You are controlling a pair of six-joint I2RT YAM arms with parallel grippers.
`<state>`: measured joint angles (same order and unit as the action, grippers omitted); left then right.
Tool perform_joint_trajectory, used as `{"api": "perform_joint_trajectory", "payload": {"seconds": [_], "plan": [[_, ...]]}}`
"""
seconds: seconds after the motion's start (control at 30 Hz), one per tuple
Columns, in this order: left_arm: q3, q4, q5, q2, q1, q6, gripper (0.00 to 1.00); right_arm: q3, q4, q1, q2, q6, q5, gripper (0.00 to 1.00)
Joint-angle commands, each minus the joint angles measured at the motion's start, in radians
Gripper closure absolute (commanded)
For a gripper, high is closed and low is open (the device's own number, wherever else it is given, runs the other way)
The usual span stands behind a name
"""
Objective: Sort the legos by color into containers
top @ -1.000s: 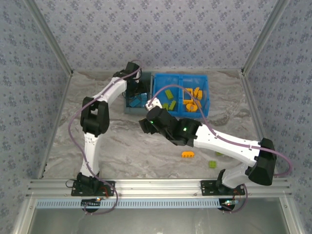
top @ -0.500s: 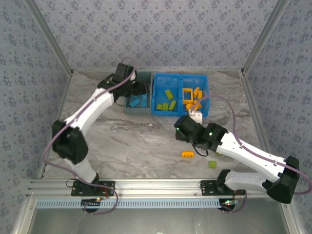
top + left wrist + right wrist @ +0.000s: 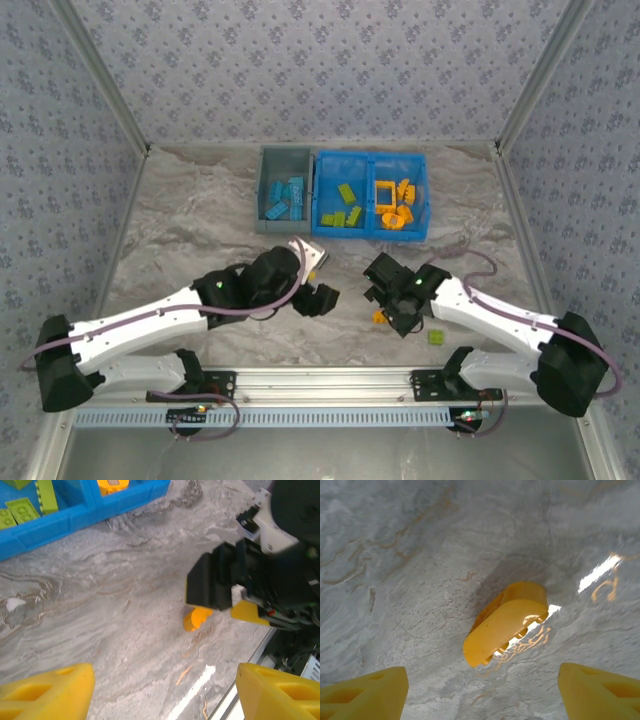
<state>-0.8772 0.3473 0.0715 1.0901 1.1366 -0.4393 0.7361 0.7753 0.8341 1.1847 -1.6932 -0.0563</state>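
Next, my right gripper moves down and turns to bring its fingers to the curved orange brick's long sides, since the brick lies at an angle below it.
One orange lego (image 3: 379,317) lies loose on the marble table, and a lime green lego (image 3: 436,337) sits near the front edge to its right. My right gripper (image 3: 397,316) hovers right over the orange lego (image 3: 505,622), open, its yellow fingertips (image 3: 362,692) wide on either side and short of it. My left gripper (image 3: 322,298) stands open to the left with nothing between its fingertips (image 3: 47,695); it faces the orange lego (image 3: 197,618). At the back, the grey container (image 3: 264,190) holds blue legos. The blue container (image 3: 368,156) holds green legos on the left and orange ones on the right.
The right arm's black wrist (image 3: 250,580) stands close by, to the right of my left gripper. The aluminium rail (image 3: 320,380) runs along the table's near edge. Patterned walls close in the back and sides.
Both arms have pulled back from the containers to the near part of the table. The left gripper left the grey container; the right gripper came down over the orange lego.
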Motion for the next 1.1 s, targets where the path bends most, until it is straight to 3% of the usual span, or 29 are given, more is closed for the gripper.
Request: {"api": "perform_joint_trajectory", "payload": {"seconds": [0.0,0.27,0.4,0.53,0.73,0.9,1.07], "plan": [[0.021,-0.025,0.088,-0.037,0.059,-0.049,0.26,-0.055,-0.106,-0.025,0.037,-0.174,0.076,0.19],[0.005,-0.016,0.152,-0.026,0.173,-0.076,0.26,-0.127,-0.198,-0.101,0.061,-0.189,0.093,0.25],[-0.003,-0.028,0.167,-0.004,0.200,-0.085,0.27,-0.154,-0.226,-0.128,0.066,-0.186,0.094,0.42],[-0.005,-0.043,0.175,0.010,0.207,-0.093,0.28,-0.161,-0.229,-0.135,0.072,-0.187,0.102,0.50],[-0.023,-0.044,0.191,0.021,0.209,-0.097,0.29,-0.125,-0.205,-0.142,0.028,-0.120,0.048,0.81],[-0.073,-0.028,0.255,0.042,0.183,-0.166,0.28,0.172,0.116,-0.178,-0.017,0.245,-0.261,0.86],[-0.084,-0.141,0.207,0.052,0.140,-0.202,0.26,0.484,0.184,-0.305,0.091,0.764,-0.467,0.85]]}}
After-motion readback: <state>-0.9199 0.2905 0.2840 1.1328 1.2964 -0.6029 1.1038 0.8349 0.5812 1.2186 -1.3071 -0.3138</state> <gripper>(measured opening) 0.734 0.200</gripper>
